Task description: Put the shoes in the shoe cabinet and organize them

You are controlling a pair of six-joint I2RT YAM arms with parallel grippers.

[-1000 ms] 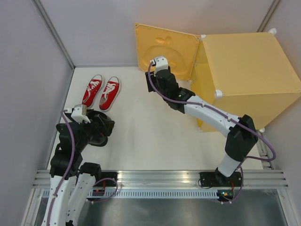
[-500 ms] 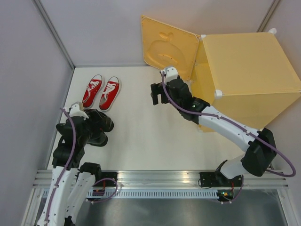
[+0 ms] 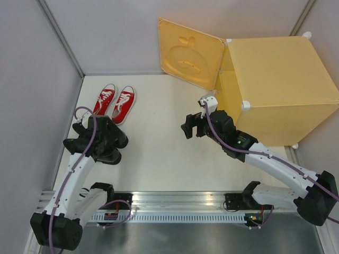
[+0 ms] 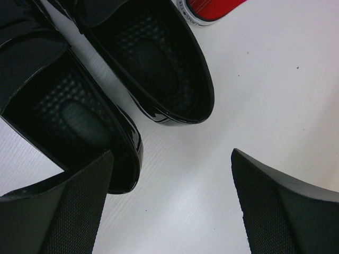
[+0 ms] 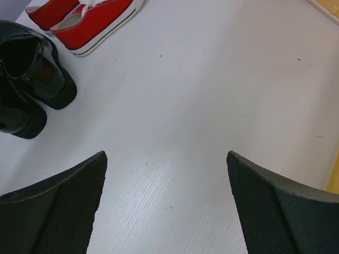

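The gap beside the nearer black shoe's inner side has room for a finger. My left gripper will go down onto it next, toward the left in the wrist view.
Two red sneakers lie side by side at the far left, also in the right wrist view. Two glossy black dress shoes sit nearer, partly under my left arm. In the left wrist view their open heels lie just ahead of my open, empty left gripper, which hovers over the white floor beside them. The yellow-orange shoe cabinet stands at the far right with its embossed door swung open. My right gripper is open and empty above the floor left of the cabinet.
Grey walls close the left and back sides. A metal rail runs along the near edge by the arm bases. The cabinet's edge shows at the right of the right wrist view.
My right arm has pulled back from the cabinet door toward the near middle of the floor, and the door stays open. My left arm has reached further over the black shoes.
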